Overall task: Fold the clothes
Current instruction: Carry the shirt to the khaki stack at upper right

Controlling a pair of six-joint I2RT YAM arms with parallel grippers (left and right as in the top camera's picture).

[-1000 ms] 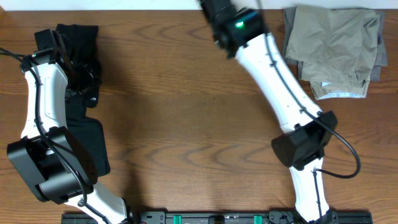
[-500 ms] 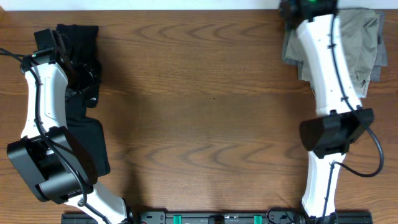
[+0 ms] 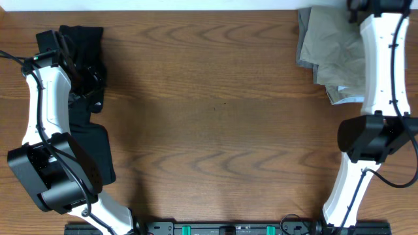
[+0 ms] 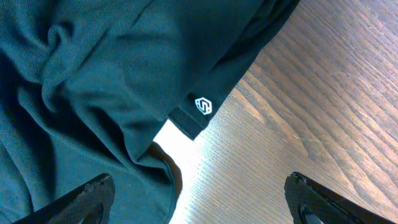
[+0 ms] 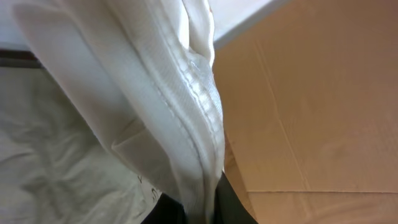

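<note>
My right gripper moves down over the pile of khaki and grey pieces next and releases the white T-shirt, because those garments already lie stacked together there.
A black garment (image 3: 81, 39) lies bunched at the table's far left, running down under my left arm. In the left wrist view its hem with a small white logo (image 4: 203, 105) lies on the wood. My left gripper (image 4: 199, 208) hovers open over that hem, one finger (image 4: 93, 198) above the cloth and the other above bare table. White fabric of the T-shirt (image 5: 168, 106) hangs in a thick fold, and my right gripper (image 5: 202, 214) is shut on it. That gripper is past the overhead view's top edge. Khaki and grey pieces (image 3: 333, 46) are piled at the back right.
My right arm (image 3: 382, 72) stretches along the table's right side, across the khaki pile. A brown cardboard surface (image 5: 311, 124) shows behind the white fabric in the right wrist view. Dark wood table (image 3: 215, 117) spans the middle.
My right arm has swung from the table's back middle to the far right, over the khaki pile, and its gripper has left the overhead view. The left arm has not moved.
</note>
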